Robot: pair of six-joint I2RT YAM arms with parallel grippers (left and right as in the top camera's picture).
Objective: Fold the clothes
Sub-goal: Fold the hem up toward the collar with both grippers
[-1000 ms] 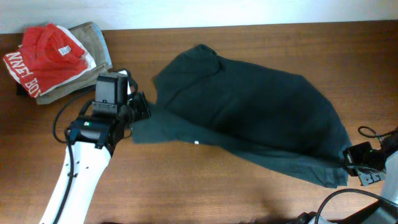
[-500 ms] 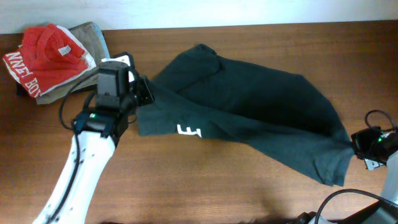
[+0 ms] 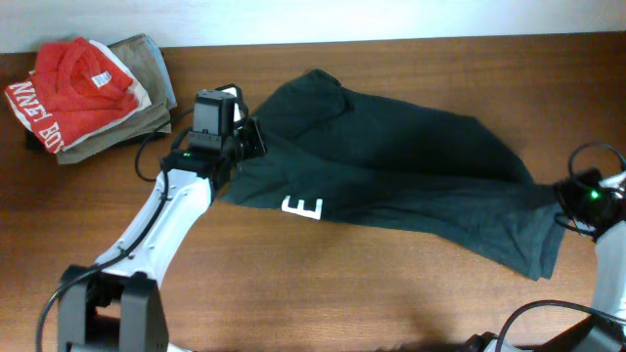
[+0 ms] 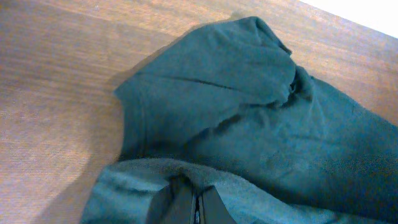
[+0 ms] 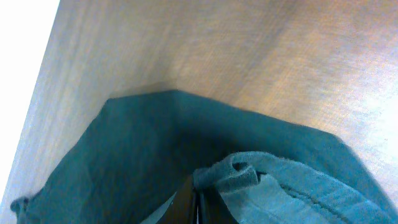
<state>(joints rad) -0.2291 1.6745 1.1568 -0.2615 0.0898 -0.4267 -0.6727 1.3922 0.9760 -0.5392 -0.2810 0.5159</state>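
Note:
The shirt's far sleeve (image 3: 278,112) (image 4: 183,87) lies outward of and below my left gripper, so the gripper will move outward and down onto it next and release the shirt's edge there.
The dark green T-shirt (image 3: 391,166) lies spread across the middle of the table, with a white block letter "E" (image 3: 301,207) showing near its front edge. My left gripper (image 3: 249,140) is shut on the shirt's left edge and holds it a little up; in the left wrist view the cloth (image 4: 261,118) bunches over the closed fingers (image 4: 186,208). My right gripper (image 3: 565,198) is shut on the shirt's right edge; in the right wrist view a folded hem (image 5: 245,174) sits pinched at the fingers (image 5: 186,205).
A red shirt with white lettering (image 3: 64,83) lies on a folded olive-khaki garment (image 3: 147,73) at the back left corner. Bare wooden table (image 3: 293,293) runs along the front. The table's back edge meets a white wall.
Both grippers have moved toward the back with the shirt's edges, the left one also rightward. The front edge has pulled open and the white "E" has come into view.

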